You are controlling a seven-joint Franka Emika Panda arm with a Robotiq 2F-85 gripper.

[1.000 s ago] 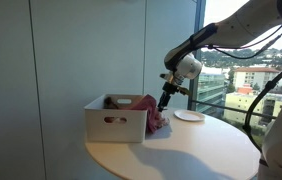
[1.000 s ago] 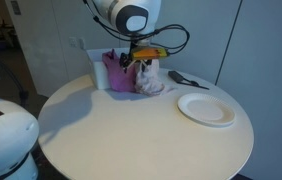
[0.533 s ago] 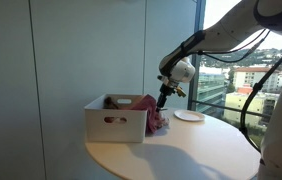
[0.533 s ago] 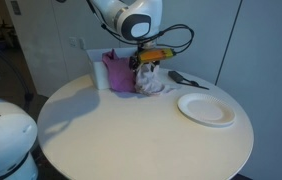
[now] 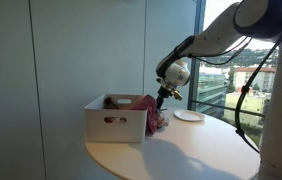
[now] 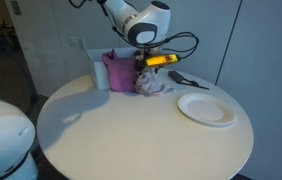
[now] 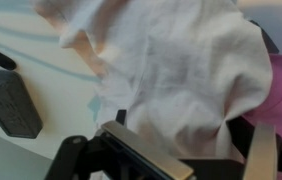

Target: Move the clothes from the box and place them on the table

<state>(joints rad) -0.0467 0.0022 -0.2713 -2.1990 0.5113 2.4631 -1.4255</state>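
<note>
The gripper lowers slightly onto the bunched part of the pale pink cloth next and closes its open fingers there, since that cloth lies just below them.
A white box (image 5: 116,120) stands at the back of the round table (image 5: 181,150); it also shows in an exterior view (image 6: 109,72). A pale pink cloth (image 6: 149,82) lies bunched on the table against the box's side, with a magenta cloth (image 5: 141,102) draped over the box rim. My gripper (image 5: 162,99) hangs just above the pale cloth. In the wrist view the gripper (image 7: 196,150) has its jaws wide apart and the pale cloth (image 7: 181,70) fills the space below them. Magenta cloth (image 7: 281,85) shows at the right.
A white plate (image 6: 205,107) lies on the table beside the cloth, also in an exterior view (image 5: 188,116). A black utensil (image 6: 181,78) lies behind the plate. A dark grey block (image 7: 11,100) sits near the cloth. A window stands behind the table.
My gripper has shifted slightly down and, in the second exterior view, to the right over the cloth. The pale cloth stays bunched on the table beside the box.
</note>
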